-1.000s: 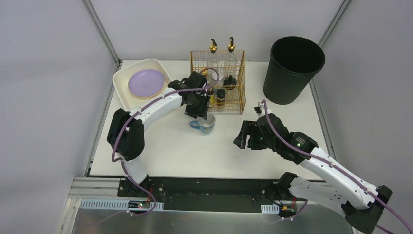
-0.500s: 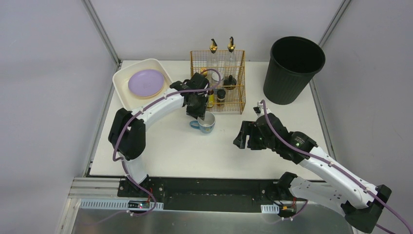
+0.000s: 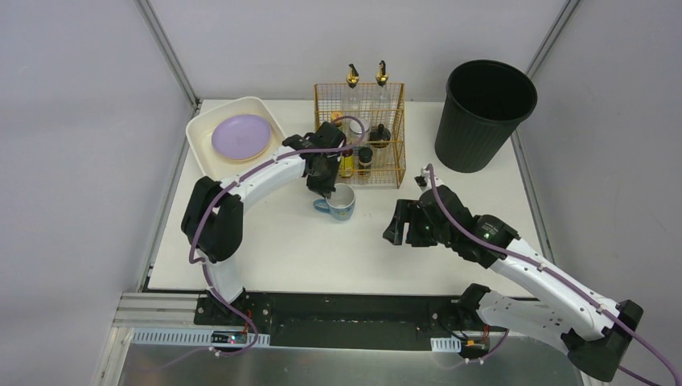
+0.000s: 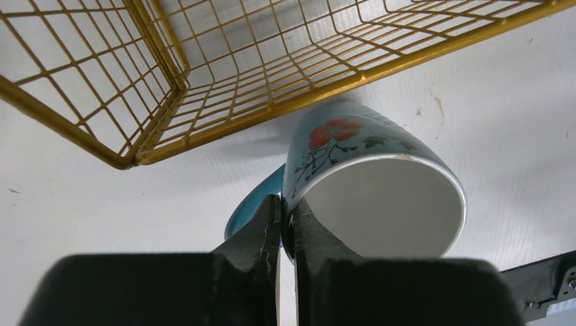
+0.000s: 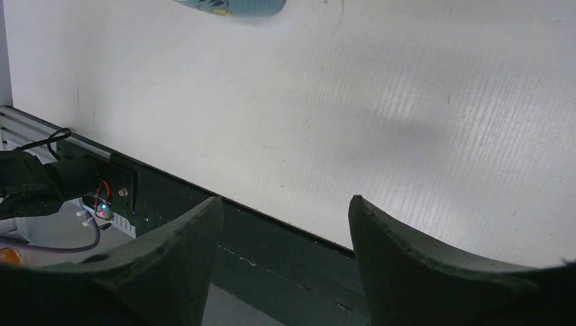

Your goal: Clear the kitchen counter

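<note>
My left gripper rises next, carries the mug (image 3: 342, 203) to the left in the top view, lowers there and releases, since the basin's bottom is bare beside its plate (image 3: 264, 154).
A light blue mug (image 3: 342, 203) with a red flower print stands on the white kitchen counter (image 3: 306, 249), just in front of the gold wire basket (image 3: 386, 173). My left gripper (image 3: 328, 190) is shut on the mug's rim beside the handle. In the left wrist view one of the fingers (image 4: 261, 227) is outside the mug (image 4: 353, 146) and the other inside its white hollow. My right gripper (image 3: 396, 227) hovers open over the counter to the right of the mug, with nothing between its fingers (image 5: 183, 251).
The basket holds bottles and jars (image 3: 366, 157). A white basin (image 3: 201, 149) with a purple plate (image 3: 240, 135) sits at the back left. A tall black bin (image 3: 482, 112) stands at the back right. The counter's black rail (image 5: 272, 244) shows below the right gripper.
My left gripper has closed onto the mug's rim. The right arm has edged slightly left, still open.
</note>
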Robot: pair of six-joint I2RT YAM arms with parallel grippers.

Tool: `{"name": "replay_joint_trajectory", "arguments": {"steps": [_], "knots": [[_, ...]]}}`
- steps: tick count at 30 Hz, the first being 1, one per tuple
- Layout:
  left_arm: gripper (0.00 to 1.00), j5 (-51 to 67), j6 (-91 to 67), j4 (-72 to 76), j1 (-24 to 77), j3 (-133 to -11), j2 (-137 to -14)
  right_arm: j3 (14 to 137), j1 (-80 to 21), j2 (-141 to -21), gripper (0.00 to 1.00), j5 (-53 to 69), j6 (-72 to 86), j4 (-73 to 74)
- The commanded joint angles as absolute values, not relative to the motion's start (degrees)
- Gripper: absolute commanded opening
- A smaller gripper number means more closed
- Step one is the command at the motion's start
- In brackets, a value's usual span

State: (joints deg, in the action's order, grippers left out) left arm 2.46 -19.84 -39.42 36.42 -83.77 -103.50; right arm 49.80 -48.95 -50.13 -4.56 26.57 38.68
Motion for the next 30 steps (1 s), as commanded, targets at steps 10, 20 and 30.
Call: {"name": "replay_joint_trajectory", "arguments": {"steps": [10,20,30], "knots": [[0.0,1.96,-19.62,-42.08,37.1,-83.8,-94.85,50.14,-48.79,-49.39,0.71,-4.48,26.84,37.06],[0.0,-3.59,-18.72,-50.52,36.96,-90.16,-87.73,49.53,-48.84,-49.12,0.71,-4.5,27.27,36.62],[0.0,-5.26,-16.67,-54.77,29.17,-95.23,-84.96,49.37,-48.83,-49.7,0.71,-3.98,27.41,35.52]]}}
